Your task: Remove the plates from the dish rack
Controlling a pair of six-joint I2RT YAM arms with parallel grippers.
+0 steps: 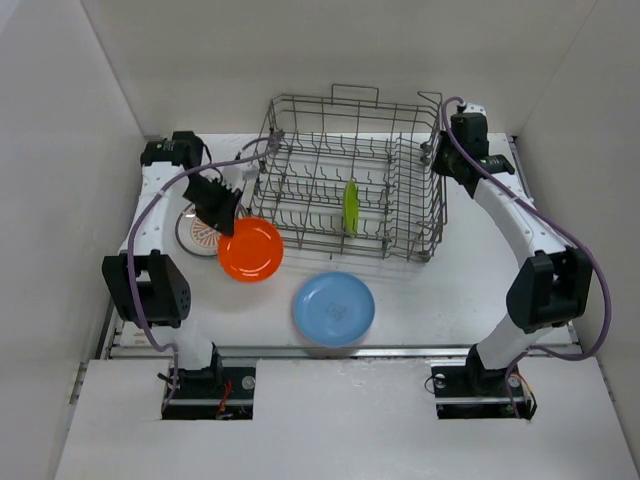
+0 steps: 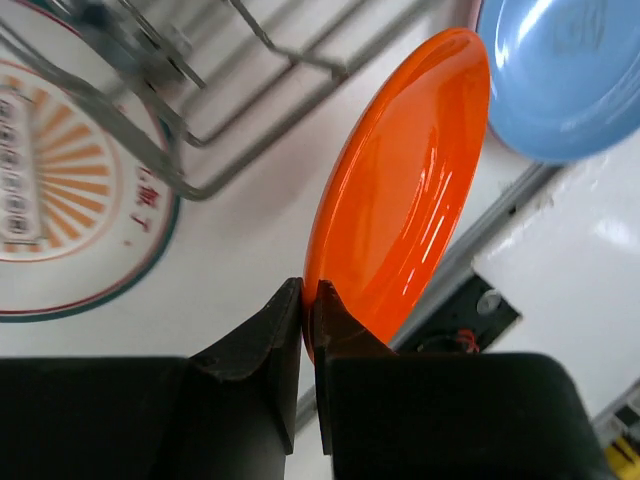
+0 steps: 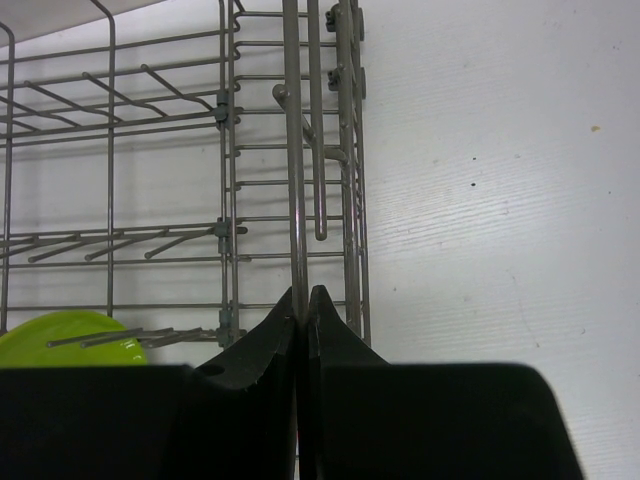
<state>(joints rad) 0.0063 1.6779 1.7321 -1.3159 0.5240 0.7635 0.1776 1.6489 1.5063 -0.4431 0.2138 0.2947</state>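
My left gripper moves down and draws back next, then brings the orange plate down onto the bare table beside the blue plate.
The grey wire dish rack stands at the back middle of the table. A lime green plate stands upright inside it; its edge shows in the right wrist view. My left gripper is shut on the rim of an orange plate, held left of the rack; the left wrist view shows the pads pinching the plate's edge. A blue plate lies flat at front centre. A white sunburst plate lies under the left arm. My right gripper is shut on a rack wire at the rack's right rim.
White walls enclose the table on the left, back and right. The arm bases stand at the near edge. The blue plate and the sunburst plate show in the left wrist view, with the rack's lower corner wires between.
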